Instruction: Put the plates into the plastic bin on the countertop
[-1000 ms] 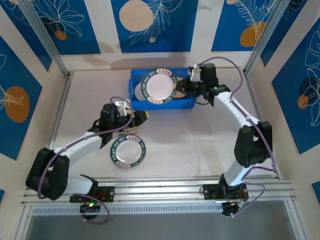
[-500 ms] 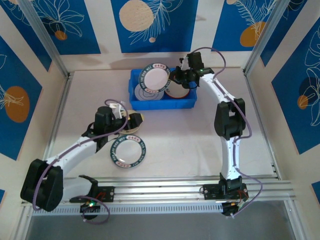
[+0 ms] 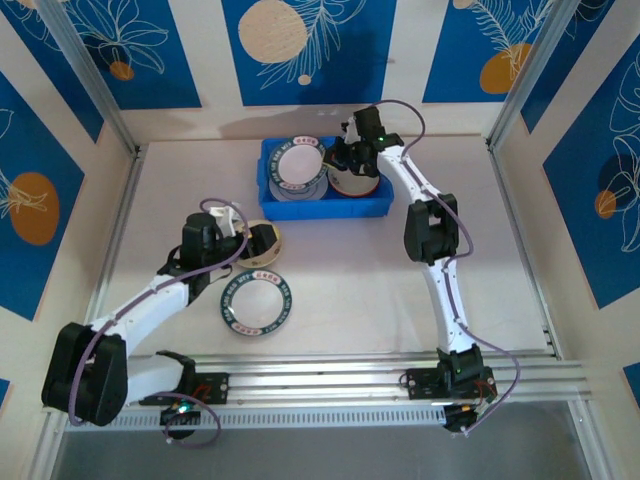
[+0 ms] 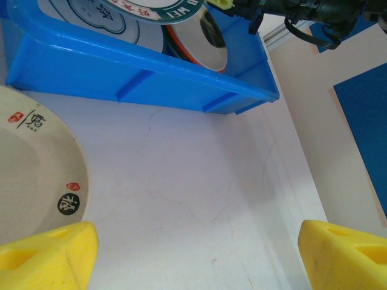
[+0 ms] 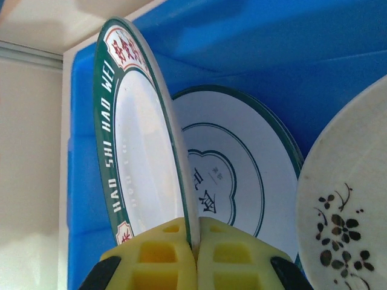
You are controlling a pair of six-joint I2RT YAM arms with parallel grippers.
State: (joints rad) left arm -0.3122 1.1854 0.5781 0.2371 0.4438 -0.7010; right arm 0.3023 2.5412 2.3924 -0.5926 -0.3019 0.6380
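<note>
The bin's green-rimmed plate (image 3: 309, 193) (image 5: 239, 154) is below, so I will next lower the held plate onto it with my right gripper, clear of the flowered plate, and release the white plate's rim.
The blue plastic bin (image 3: 340, 211) stands at the back of the countertop (image 3: 360, 290). My right gripper (image 3: 338, 160) (image 5: 195, 241) is over it, shut on the rim of a white plate with a green rim (image 3: 300, 165) (image 5: 139, 151), held nearly flat, face up. Another green-rimmed plate (image 5: 239, 181) lies in the bin (image 5: 254, 48), next to a cream plate with dark flowers (image 5: 344, 211). My left gripper (image 3: 262, 240) (image 4: 196, 260) is open just above the countertop, its left finger by a cream plate (image 3: 266, 236) (image 4: 30, 175). A third green-rimmed plate (image 3: 255, 300) lies nearer me.
Aluminium rails (image 3: 120, 240) edge the countertop on both sides, with blue floral wall panels (image 3: 300, 50) behind. The bin's front wall (image 4: 139, 66) stands a short way beyond the left fingers (image 4: 344, 254), with bare counter between.
My right arm has stretched to the left over the bin, carrying the green-rimmed plate with it. The left gripper has shifted slightly left towards the cream plate and stays open.
</note>
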